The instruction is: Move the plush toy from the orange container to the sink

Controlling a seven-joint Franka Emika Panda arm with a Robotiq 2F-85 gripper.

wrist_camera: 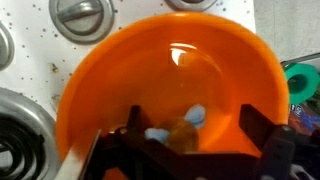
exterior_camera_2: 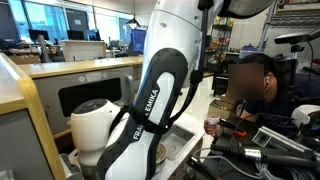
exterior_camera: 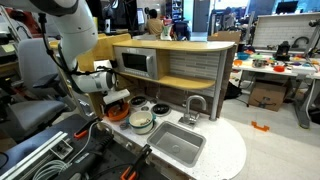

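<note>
The plush toy (wrist_camera: 182, 128) is not yet in the grasp of my open fingers, so my gripper needs to move a little outward from my base and close around it next.
The orange container (wrist_camera: 170, 70) fills the wrist view; in an exterior view it (exterior_camera: 118, 113) sits on the white counter to the left of the sink (exterior_camera: 178, 143). The plush toy (wrist_camera: 182, 128), a small orange-brown lump with pale blue bits, lies on the bowl's bottom. My gripper (wrist_camera: 195, 135) is open and lowered into the bowl, one finger on each side of the toy. The left finger is close to the toy; the right finger stands apart from it. In an exterior view the gripper (exterior_camera: 115, 98) hangs just over the bowl. The toy cannot be seen in either exterior view.
A cream-white pot (exterior_camera: 141, 123) with pale contents stands between the bowl and the sink. A curved faucet (exterior_camera: 195, 106) rises behind the sink. A toy microwave (exterior_camera: 135, 63) sits on the shelf behind. Stove burners (wrist_camera: 85, 15) show around the bowl. A person (exterior_camera_2: 250, 85) sits nearby.
</note>
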